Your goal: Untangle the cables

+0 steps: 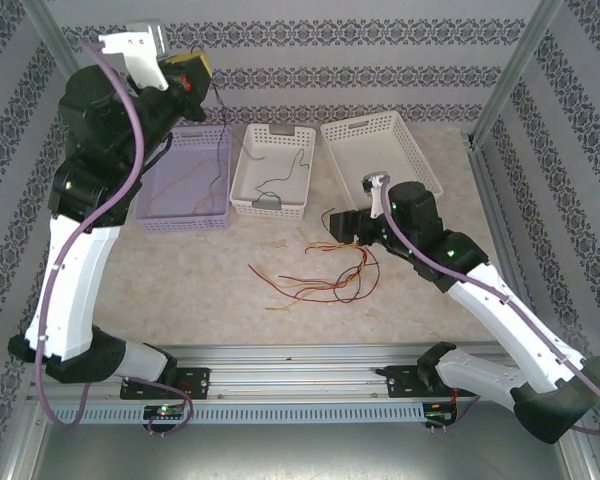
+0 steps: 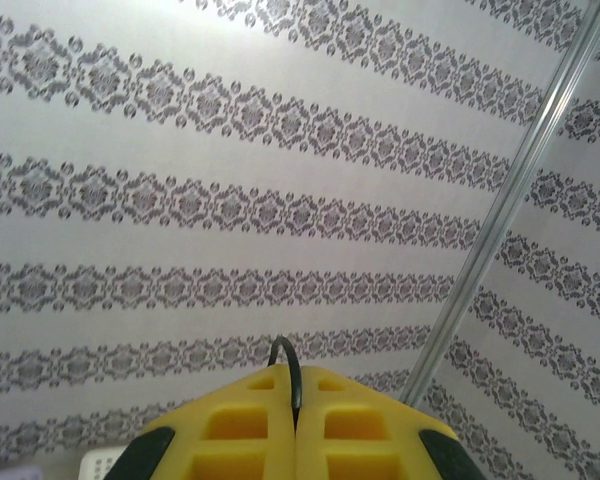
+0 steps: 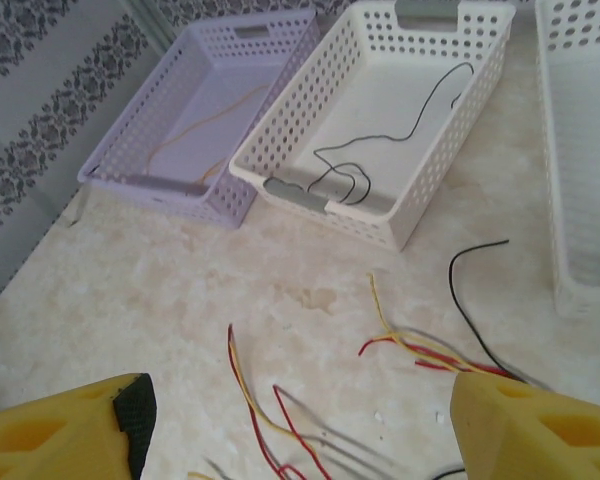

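The left gripper swings across over the bottom of the middle white basket next, goes down and releases the black cable, because a black wire already lies there.
A loose tangle of red, yellow and black cables (image 1: 320, 278) lies on the table in front of the baskets. My right gripper (image 1: 338, 228) hovers low over its right side, open, with nothing between its yellow fingers (image 3: 70, 430). Red and yellow strands (image 3: 270, 420) lie under the gap, and a black cable (image 3: 470, 300) curves off to the right. My left gripper (image 1: 195, 70) is raised high at the back left, shut on a black cable (image 2: 292, 375) that hangs down (image 1: 223, 110) toward the baskets.
Three baskets stand in a row at the back. The purple basket (image 1: 185, 215) holds thin yellow-orange wires. A black wire (image 3: 380, 150) lies in the middle white basket (image 1: 270, 205). The right white basket (image 1: 420, 165) is beside the metal frame post (image 1: 510, 80).
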`<state>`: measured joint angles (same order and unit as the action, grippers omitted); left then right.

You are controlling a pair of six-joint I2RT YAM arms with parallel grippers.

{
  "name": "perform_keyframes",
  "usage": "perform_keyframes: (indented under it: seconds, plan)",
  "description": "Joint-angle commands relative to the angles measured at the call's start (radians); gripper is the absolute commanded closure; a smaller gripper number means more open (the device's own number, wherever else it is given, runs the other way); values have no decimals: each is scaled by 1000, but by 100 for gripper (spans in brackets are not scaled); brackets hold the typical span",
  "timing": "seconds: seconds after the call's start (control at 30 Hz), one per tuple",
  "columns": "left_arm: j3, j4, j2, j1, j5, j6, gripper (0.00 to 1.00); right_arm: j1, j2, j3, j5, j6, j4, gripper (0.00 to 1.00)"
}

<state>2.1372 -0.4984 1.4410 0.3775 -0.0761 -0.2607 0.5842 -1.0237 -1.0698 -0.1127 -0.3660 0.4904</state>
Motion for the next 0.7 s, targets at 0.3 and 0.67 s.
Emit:
perform_keyframes:
  seconds: [0.3,0.67]
  plan:
    - [205,129,303,-10,42,106,100,120,186,121,81,-21,71,21]
    - [336,124,521,-21,108,140,100,162,349,191,90,-62,173,21]
